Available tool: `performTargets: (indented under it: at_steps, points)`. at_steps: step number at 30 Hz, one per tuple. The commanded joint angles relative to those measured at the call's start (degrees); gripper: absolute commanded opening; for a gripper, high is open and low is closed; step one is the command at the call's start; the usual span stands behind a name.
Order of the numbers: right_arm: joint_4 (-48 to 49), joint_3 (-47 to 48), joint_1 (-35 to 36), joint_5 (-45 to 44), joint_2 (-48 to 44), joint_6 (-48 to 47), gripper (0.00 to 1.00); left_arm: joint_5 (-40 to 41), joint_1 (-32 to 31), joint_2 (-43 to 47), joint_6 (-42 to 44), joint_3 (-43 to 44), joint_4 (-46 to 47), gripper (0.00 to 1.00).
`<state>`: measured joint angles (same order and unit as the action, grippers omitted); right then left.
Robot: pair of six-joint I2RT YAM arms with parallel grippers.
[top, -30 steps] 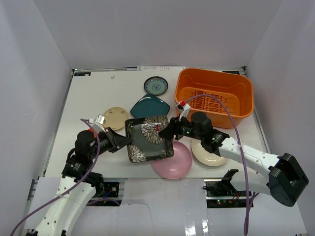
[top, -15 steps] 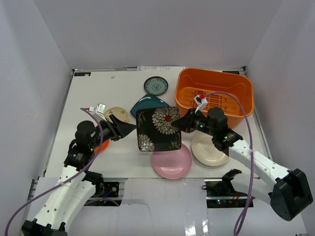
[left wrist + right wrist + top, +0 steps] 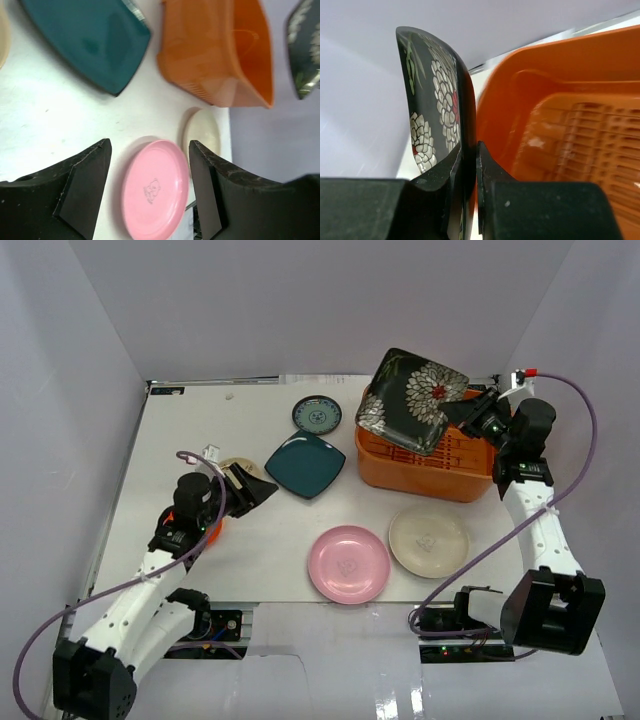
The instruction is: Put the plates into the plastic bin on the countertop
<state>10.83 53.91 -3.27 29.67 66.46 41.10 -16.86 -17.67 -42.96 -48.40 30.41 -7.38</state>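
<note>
My right gripper needs to move in over the slotted bottom of the orange bin and lower to release the plate, which is still hanging above the bin's rim.
The black floral square plate hangs tilted in the air over the far-left part of the orange plastic bin. My right gripper is shut on its right edge; in the right wrist view the plate stands edge-on between the jaws of the gripper, beside the bin. My left gripper is open and holds nothing, low over the countertop at the left. Through its fingers I see the pink round plate.
On the countertop lie the teal square plate, the small blue-patterned plate, the pink round plate and the cream round plate. A small beige plate and a small orange plate are partly hidden by my left arm.
My left gripper let go of the black floral plate, opened and moved a little toward the back. My right arm carried the plate from the table's middle up and right to above the bin.
</note>
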Motion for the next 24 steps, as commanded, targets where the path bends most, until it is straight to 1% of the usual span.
performTargets:
  at_steps: [1, 2, 3, 4, 5, 7, 8, 10, 11, 14, 18, 20, 21, 22, 23, 24]
  points:
    - [1.7, 5.8, -3.5, 0.1, 2.5, -1.9, 0.08, 2.9, 0.0, -6.5, -1.9, -2.8, 3.1, 0.74]
    - [-0.4, 7.0, -3.7, -3.7, 4.7, -3.8, 0.08, 3.8, 0.0, -8.0, -2.2, -3.5, 5.0, 0.74]
    - [-4.3, 8.2, -3.8, -5.5, 6.0, -8.1, 0.08, 4.0, 0.0, -9.6, -2.6, -3.6, 5.8, 0.74]
    - [-5.7, 10.4, -3.8, -7.2, 7.2, -10.0, 0.08, 4.3, 0.0, -12.7, -2.9, -3.5, 6.6, 0.74]
    - [-6.7, 11.1, -3.8, -9.6, 9.5, -11.4, 0.08, 4.4, 0.0, -14.2, -3.5, -3.5, 8.9, 0.74]
    - [-8.4, 12.4, -3.9, -11.6, 11.8, -14.8, 0.08, 4.4, 0.0, -17.1, -4.3, -3.5, 11.1, 0.74]
    - [-8.5, 13.4, -3.9, -13.3, 13.9, -15.6, 0.08, 4.5, 0.0, -19.9, -5.0, -3.4, 13.2, 0.74]
    - [-8.5, 14.2, -4.0, -14.2, 16.0, -17.4, 0.08, 4.8, 0.0, -22.3, -5.9, -3.0, 14.8, 0.75]
    - [-8.7, 15.0, -4.0, -14.3, 18.5, -17.8, 0.08, 5.0, 0.0, -24.7, -6.5, -2.7, 16.6, 0.75]
    - [-9.6, 15.9, -4.0, -13.8, 23.3, -19.2, 0.08, 5.7, 0.0, -28.1, -7.2, -2.1, 19.4, 0.75]
    - [-9.8, 15.2, -3.9, -13.4, 27.8, -20.1, 0.08, 6.3, 0.0, -34.6, -7.9, -0.5, 21.0, 0.76]
    - [-9.7, 14.5, -3.9, -13.8, 29.3, -20.2, 0.1, 7.1, 0.0, -36.3, -8.3, 0.4, 21.5, 0.76]
    - [-9.4, 13.9, -3.9, -13.9, 29.7, -20.2, 0.13, 7.5, 0.0, -37.9, -8.3, 0.8, 21.8, 0.76]
    - [-9.3, 13.5, -3.9, -14.3, 30.0, -20.2, 0.23, 7.5, -0.1, -38.7, -8.5, 1.1, 21.9, 0.76]
    - [-9.3, 13.2, -3.9, -14.9, 30.0, -20.2, 0.32, 7.8, -0.1, -39.6, -8.8, 1.9, 22.1, 0.76]
    - [-9.2, 12.8, -3.9, -15.1, 30.0, -20.2, 0.44, 7.9, -0.1, -40.4, -9.2, 2.4, 22.4, 0.76]
